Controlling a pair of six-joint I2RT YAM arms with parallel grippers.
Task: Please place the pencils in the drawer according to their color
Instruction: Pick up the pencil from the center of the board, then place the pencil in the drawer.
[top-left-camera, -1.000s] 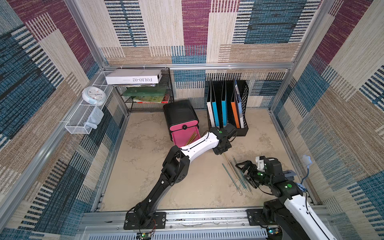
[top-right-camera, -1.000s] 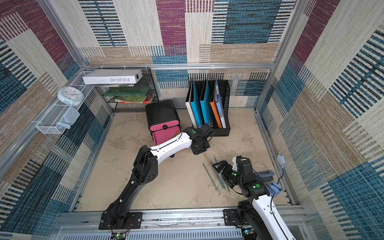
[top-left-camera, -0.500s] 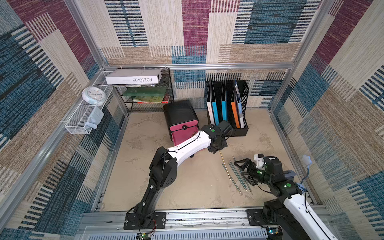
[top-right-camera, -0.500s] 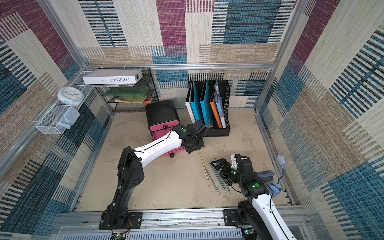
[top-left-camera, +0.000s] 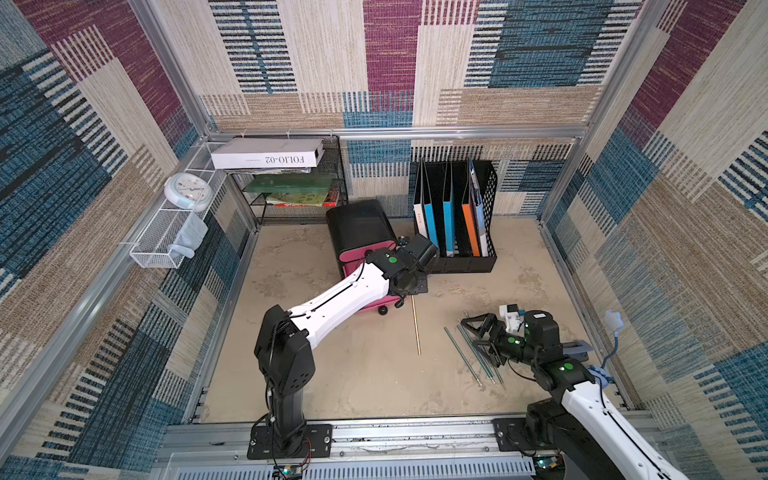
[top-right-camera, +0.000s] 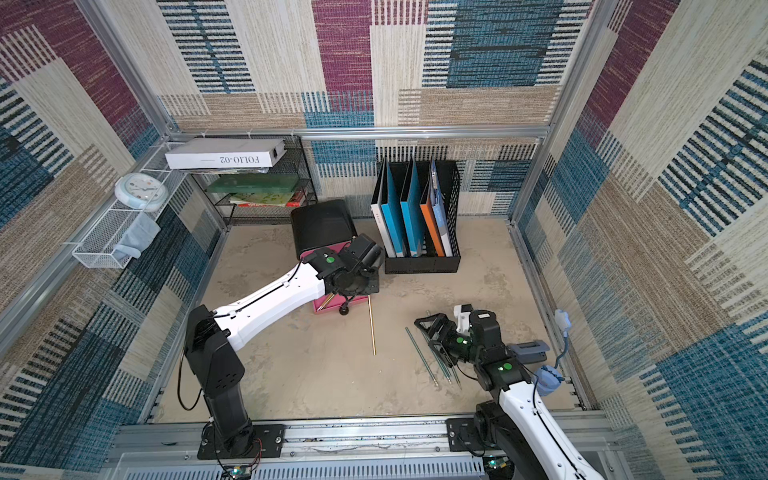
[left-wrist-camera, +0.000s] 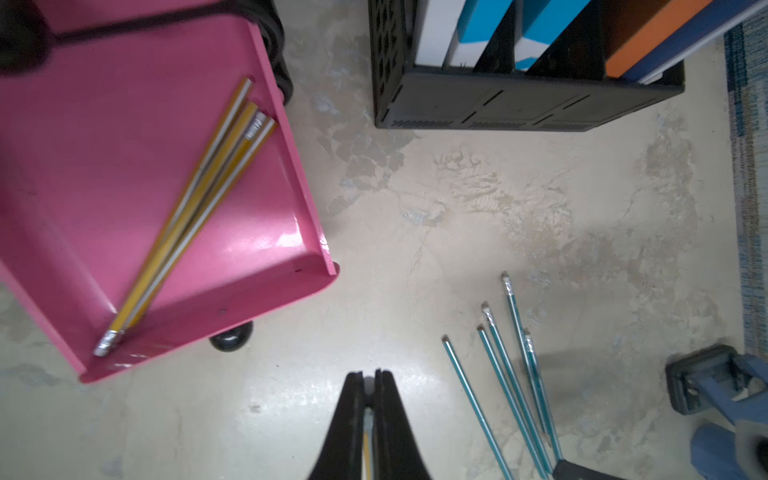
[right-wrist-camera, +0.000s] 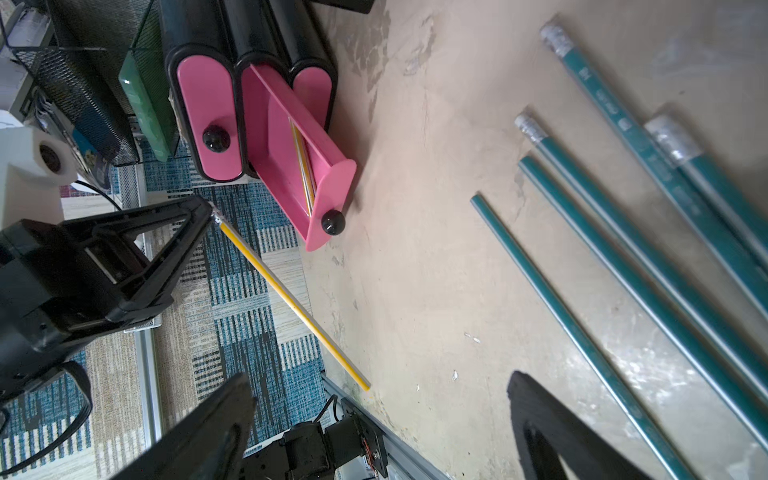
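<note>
My left gripper holds the pencil's eraser end and will go up, outward and across above the yellow pencils already in the middle pink drawer (left-wrist-camera: 232, 232). Then it will go down and let go of the eraser end.
My left gripper (left-wrist-camera: 366, 376) is shut on the eraser end of a yellow pencil (right-wrist-camera: 291, 299), which hangs down just clear of the floor in both top views (top-left-camera: 415, 328) (top-right-camera: 372, 328). It hovers beside the front corner of the drawer chest (top-left-camera: 357, 226), whose middle pink drawer (left-wrist-camera: 232, 232) is pulled out and holds several yellow pencils (left-wrist-camera: 199, 199). Several teal pencils (top-left-camera: 473, 353) (right-wrist-camera: 623, 249) lie on the floor to the right. My right gripper (right-wrist-camera: 380, 384) hangs open just over the teal pencils, holding nothing (top-left-camera: 471, 334).
A black file holder (top-left-camera: 455, 224) with blue, orange and white folders stands right of the chest. At the back left are a wire shelf with books (top-left-camera: 291, 187) and a white box (top-left-camera: 266, 153). A blue-grey stapler-like object (left-wrist-camera: 706, 382) lies near the right wall.
My left arm has swung left from beside the teal pile toward the open drawer, carrying the yellow pencil with it. The right gripper has barely moved and stays open.
</note>
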